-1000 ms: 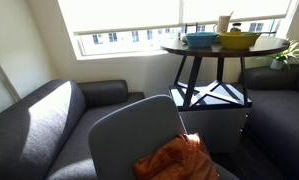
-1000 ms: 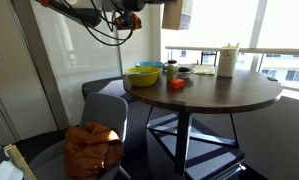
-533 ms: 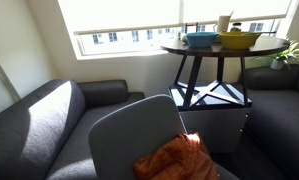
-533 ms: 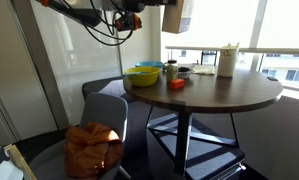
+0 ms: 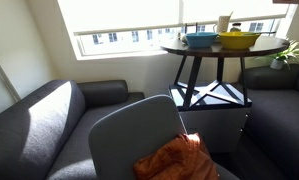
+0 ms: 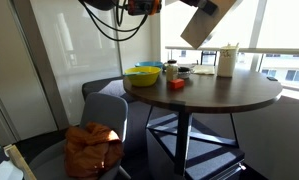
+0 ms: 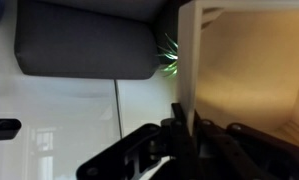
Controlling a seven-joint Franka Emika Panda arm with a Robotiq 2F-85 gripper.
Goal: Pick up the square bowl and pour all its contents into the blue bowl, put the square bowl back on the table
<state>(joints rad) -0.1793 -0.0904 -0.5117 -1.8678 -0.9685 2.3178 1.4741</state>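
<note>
The bare tabletop [image 6: 213, 91] beside the red object is below my gripper. My gripper will next turn, go down and let go of the tilted square bowl upright there.
My gripper [image 7: 184, 120] is shut on one wall of the square bowl [image 7: 239, 70], whose tan inside fills the right of the wrist view. In an exterior view the square bowl [image 6: 202, 22] hangs tilted high above the table [image 6: 229, 95]. It is to the right of the blue bowl [image 6: 149, 68] and not over it. The blue bowl sits behind the yellow bowl [image 6: 142, 78] at the table's far left. In the other exterior view the blue bowl [image 5: 200, 40] stands next to the yellow bowl [image 5: 239, 40] on the table [image 5: 189, 49]. The square bowl looks empty.
A white cup [image 6: 227, 60], a small dark jar [image 6: 171, 70] and a red object [image 6: 176, 85] stand on the table. A grey chair with an orange cloth [image 6: 94, 145] stands beside it. A grey sofa [image 5: 49, 120] and a plant [image 5: 287, 55] are nearby.
The gripper has carried the square bowl to the right above the table and tilted it. The arm has swung the same way. The things on the table have not moved.
</note>
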